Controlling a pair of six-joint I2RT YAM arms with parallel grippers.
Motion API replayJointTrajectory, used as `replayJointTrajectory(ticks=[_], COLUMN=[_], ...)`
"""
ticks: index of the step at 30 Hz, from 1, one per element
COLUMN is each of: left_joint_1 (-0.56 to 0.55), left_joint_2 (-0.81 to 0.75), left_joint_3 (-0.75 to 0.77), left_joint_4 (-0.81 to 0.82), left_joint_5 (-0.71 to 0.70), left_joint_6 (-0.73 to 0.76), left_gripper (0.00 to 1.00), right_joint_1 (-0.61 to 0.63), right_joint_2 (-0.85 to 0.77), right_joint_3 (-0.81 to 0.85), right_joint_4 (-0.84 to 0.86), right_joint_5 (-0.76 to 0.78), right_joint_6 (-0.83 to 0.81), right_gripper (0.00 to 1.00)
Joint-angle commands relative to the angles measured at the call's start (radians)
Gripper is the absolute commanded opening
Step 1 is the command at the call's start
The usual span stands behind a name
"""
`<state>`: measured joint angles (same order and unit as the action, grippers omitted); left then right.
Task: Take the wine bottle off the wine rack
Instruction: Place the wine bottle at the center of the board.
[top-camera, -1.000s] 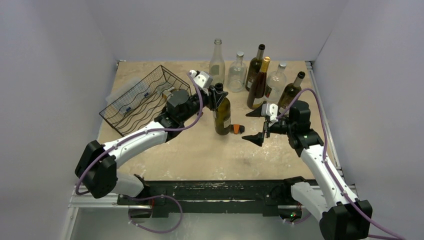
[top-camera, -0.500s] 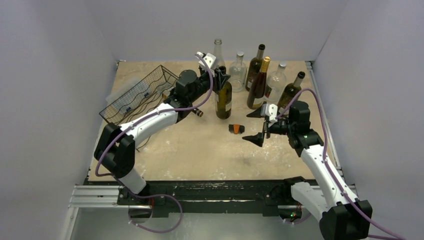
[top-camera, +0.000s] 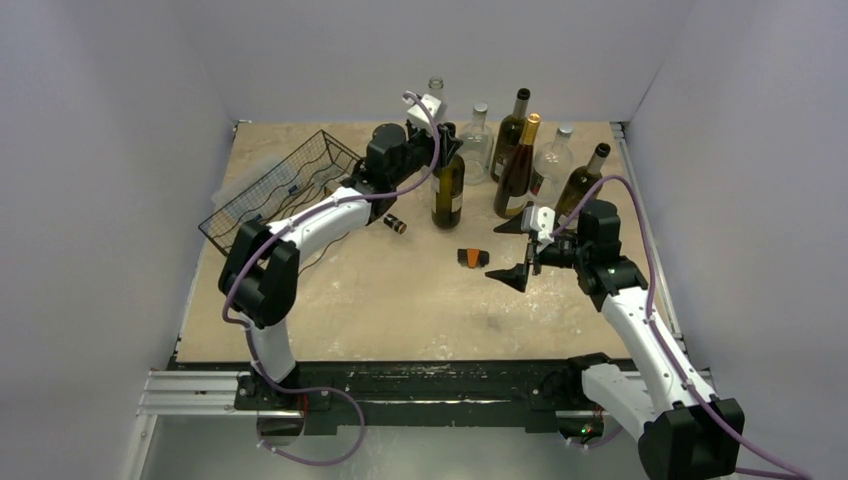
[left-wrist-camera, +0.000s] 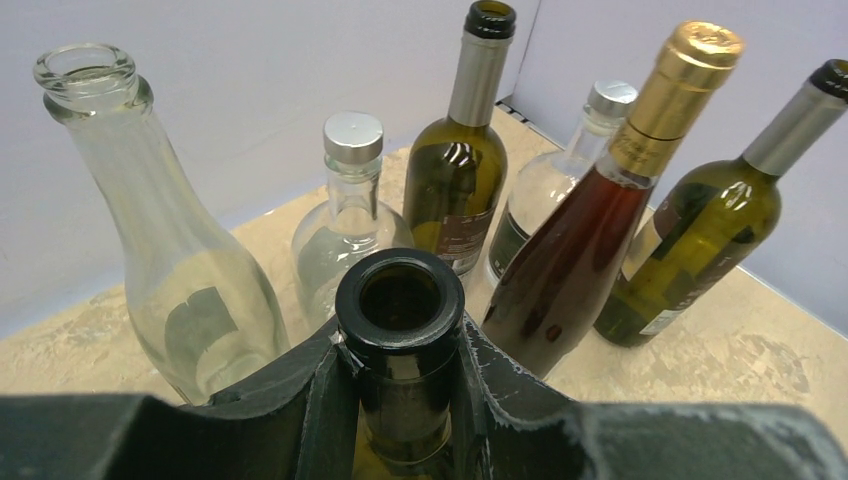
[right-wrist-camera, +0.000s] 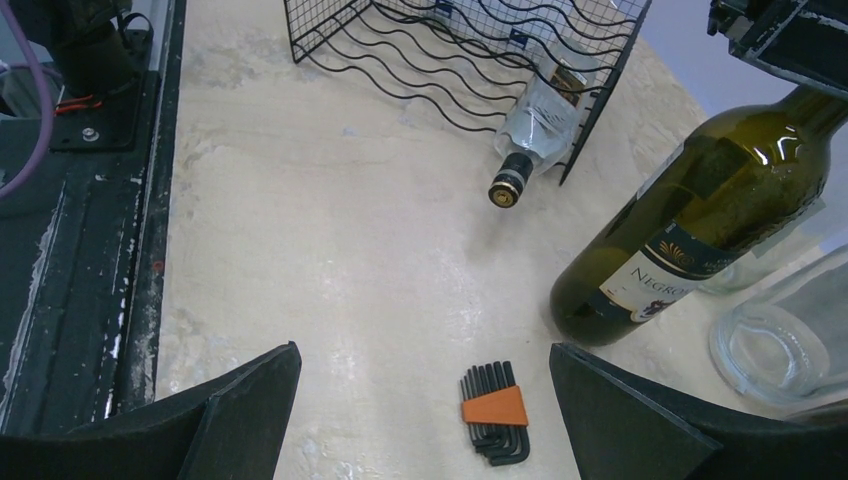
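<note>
The bottle stands upright, clear of the rack. The left gripper carries it slightly outward next and releases it on the tabletop before the clear bottles.
The wine bottle (top-camera: 447, 195), dark green with a white label, stands upright right of the wine rack (top-camera: 285, 195), clear of it. My left gripper (top-camera: 445, 150) is shut on its neck just under the black lip (left-wrist-camera: 400, 300), and both fingers (left-wrist-camera: 510, 380) press against the glass. From the right wrist the bottle (right-wrist-camera: 690, 230) shows its base at table level, with the black wire rack (right-wrist-camera: 470, 50) behind it. My right gripper (top-camera: 510, 250) hangs open and empty, low over the table (right-wrist-camera: 425, 400).
Several bottles (top-camera: 530, 160) stand close behind and right of the held one; a tall clear bottle (left-wrist-camera: 150, 230) is nearest on its left. A clear bottle (right-wrist-camera: 535, 125) lies in the rack's bottom with its cap poking out. An orange hex-key set (right-wrist-camera: 493, 410) lies between the right fingers.
My left arm has carried the wine bottle back and slightly right, away from the rack and up to the standing bottles. The right arm has not moved.
</note>
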<state>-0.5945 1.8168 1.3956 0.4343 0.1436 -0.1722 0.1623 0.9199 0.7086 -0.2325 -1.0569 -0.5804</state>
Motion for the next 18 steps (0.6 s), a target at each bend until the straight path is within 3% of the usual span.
replayJointTrajectory(ticks=[1, 12, 18], left_joint_1=[0.018, 0.032, 0.039], left_joint_2=[0.012, 0.103, 0.115], left_joint_3=[0.126, 0.239, 0.22], left_joint_4=[0.117, 0.059, 0.045], left_joint_5=[0.025, 0.044, 0.032], left_joint_6=[-0.006, 0.032, 0.032], left_gripper=[0.0, 0.0, 0.14], right_joint_1=[-0.004, -0.005, -0.006], right_joint_2=[0.005, 0.011, 0.015], right_joint_3=[0.05, 0.055, 0.06], right_joint_4=[-0.012, -0.03, -0.043], right_joint_5=[0.005, 0.005, 0.006], right_joint_6=[-0.016, -0.032, -0.042], right_gripper=[0.99, 0.99, 0.99])
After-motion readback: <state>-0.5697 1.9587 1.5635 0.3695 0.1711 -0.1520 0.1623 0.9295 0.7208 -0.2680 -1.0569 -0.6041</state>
